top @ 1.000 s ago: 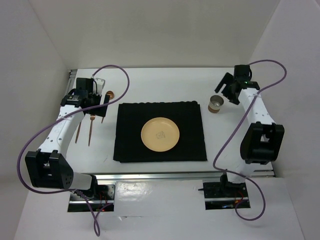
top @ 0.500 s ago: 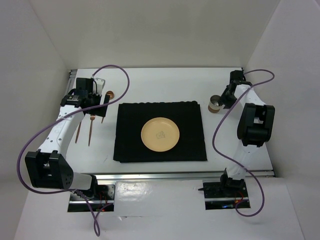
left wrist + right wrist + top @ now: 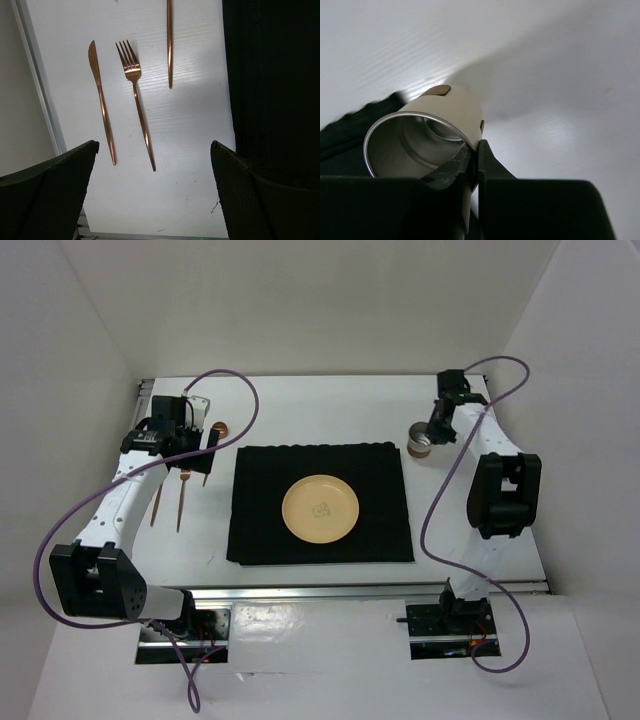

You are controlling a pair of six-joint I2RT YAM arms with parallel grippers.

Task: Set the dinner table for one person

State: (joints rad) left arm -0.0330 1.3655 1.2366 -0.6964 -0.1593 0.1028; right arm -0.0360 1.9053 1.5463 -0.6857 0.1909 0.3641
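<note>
My right gripper carries the cup left in the top view to the placemat's bare far corner next, lowers it there and releases it.
A tan cup with a metal lining is at the back right of the white dinner table, just off the black placemat's far right corner. My right gripper is shut on the cup's wall, one finger inside and one outside. A yellow plate lies in the middle of the placemat. My left gripper hangs open over a copper knife, fork and spoon left of the placemat.
Metal rails run along the table's near edge and left side. White walls enclose the table on three sides. Purple cables loop beside both arms. The placemat's edge fills the right of the left wrist view.
My right gripper swung in to the cup and shut on its wall. The cup has shifted a little left and toward the back. The left arm has not moved.
</note>
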